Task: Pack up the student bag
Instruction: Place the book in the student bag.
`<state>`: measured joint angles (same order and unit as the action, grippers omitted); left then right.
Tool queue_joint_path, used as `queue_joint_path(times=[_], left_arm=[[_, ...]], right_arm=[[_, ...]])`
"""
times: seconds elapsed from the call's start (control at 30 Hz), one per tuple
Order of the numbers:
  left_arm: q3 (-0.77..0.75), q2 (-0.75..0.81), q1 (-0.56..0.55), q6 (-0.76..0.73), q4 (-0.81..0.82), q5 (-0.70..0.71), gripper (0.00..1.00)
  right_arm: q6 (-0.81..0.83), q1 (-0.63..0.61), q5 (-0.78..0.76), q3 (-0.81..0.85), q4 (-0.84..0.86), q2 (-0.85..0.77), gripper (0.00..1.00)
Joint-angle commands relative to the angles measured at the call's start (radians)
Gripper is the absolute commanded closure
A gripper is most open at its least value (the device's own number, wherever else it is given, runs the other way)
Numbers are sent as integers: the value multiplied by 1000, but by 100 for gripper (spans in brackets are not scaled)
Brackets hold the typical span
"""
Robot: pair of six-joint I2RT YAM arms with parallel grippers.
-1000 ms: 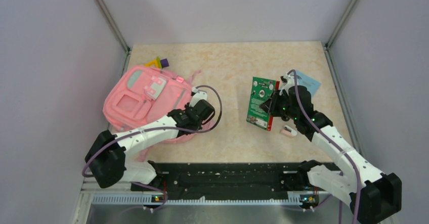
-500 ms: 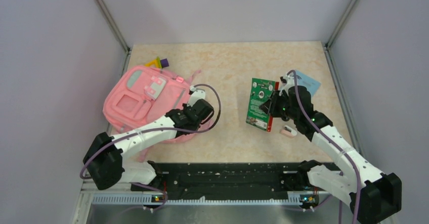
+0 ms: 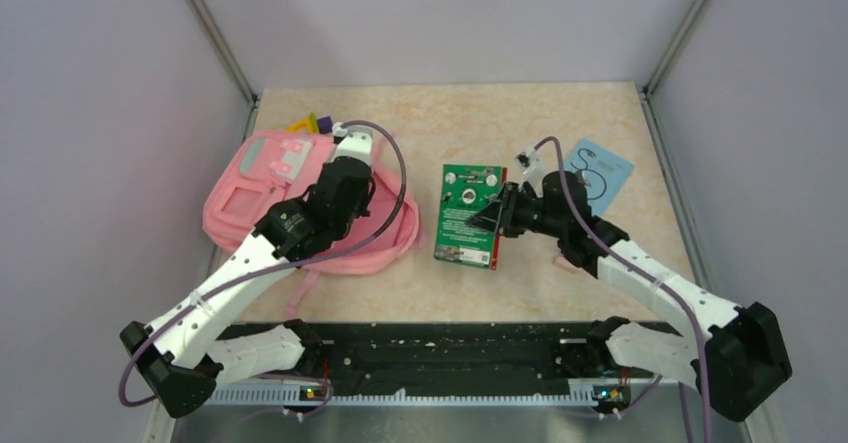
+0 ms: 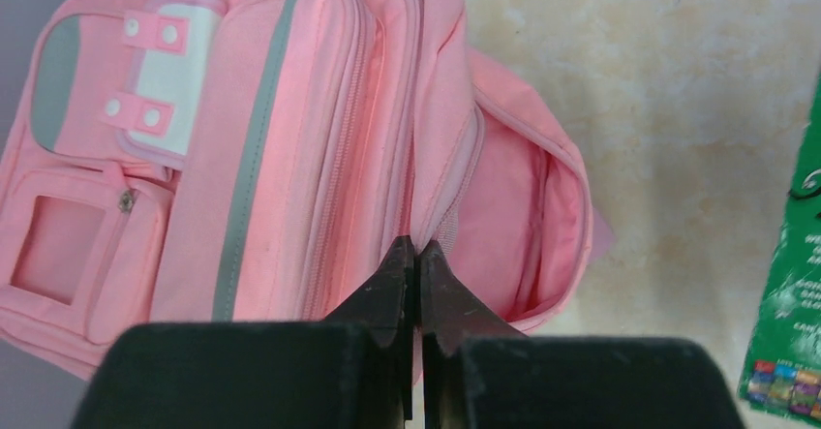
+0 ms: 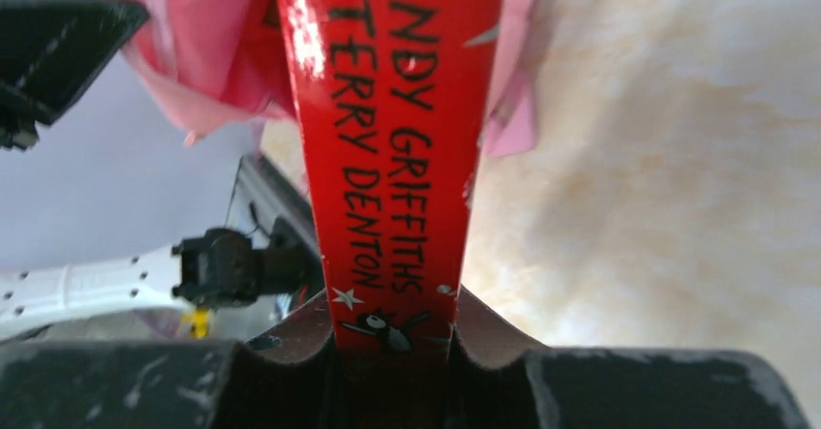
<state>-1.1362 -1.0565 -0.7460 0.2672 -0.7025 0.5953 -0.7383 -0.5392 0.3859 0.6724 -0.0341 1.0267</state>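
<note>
My right gripper pushes into the bag's opening [image 3: 386, 203] [image 5: 232, 49], to its left in the top view, next and releases the book, with the bag's rim held up.
The student bag [image 3: 270, 188], pink with grey-green stripes, lies at the left of the table with its main compartment gaping toward the right. My left gripper [image 3: 352, 195] is shut on the fabric rim of that opening [image 4: 440, 172] and holds it up; the pink inside [image 4: 513, 216] shows. My right gripper [image 3: 503, 213] is shut on the red spine [image 5: 387, 138] of a green-covered book [image 3: 468, 213] and holds it just right of the bag's mouth. The bag [image 5: 194, 51] shows at the upper left of the right wrist view, behind the book.
A light blue booklet [image 3: 598, 168] lies at the right rear of the table. A yellow and purple object [image 3: 310, 123] pokes out behind the bag. The green book's edge [image 4: 789, 284] shows at the right of the left wrist view. Grey walls enclose the table.
My left gripper has moved up and toward the far left with the bag's rim, pulling the compartment open. My right gripper has carried the book left, toward the bag.
</note>
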Motion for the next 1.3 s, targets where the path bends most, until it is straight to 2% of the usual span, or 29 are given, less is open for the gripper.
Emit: queue_joint_path(times=[0.0, 0.17, 0.33, 0.47, 0.7, 0.83, 1.0, 1.17, 1.27], left_arm=[[-63, 48, 37, -108, 25, -38, 100], [42, 135, 62, -193, 187, -11, 100], [98, 168, 130, -148, 238, -94, 100], [125, 226, 182, -148, 270, -131, 100], [164, 297, 200, -164, 306, -176, 100], [165, 308, 204, -158, 305, -190, 100], [173, 319, 210, -157, 305, -193, 100], [181, 317, 222, -149, 313, -218, 100], [178, 309, 227, -147, 313, -222, 100]], right_arm=[[-90, -125, 69, 106, 187, 104, 100], [-150, -251, 104, 176, 322, 270, 100], [-211, -321, 200, 328, 417, 495, 100], [-263, -325, 236, 434, 443, 655, 100], [-411, -325, 240, 559, 584, 880, 100], [-462, -325, 228, 667, 623, 977, 100], [-547, -324, 210, 779, 765, 1059, 100], [-519, -330, 158, 910, 785, 1181, 100], [-440, -346, 100, 1031, 707, 1267, 100]])
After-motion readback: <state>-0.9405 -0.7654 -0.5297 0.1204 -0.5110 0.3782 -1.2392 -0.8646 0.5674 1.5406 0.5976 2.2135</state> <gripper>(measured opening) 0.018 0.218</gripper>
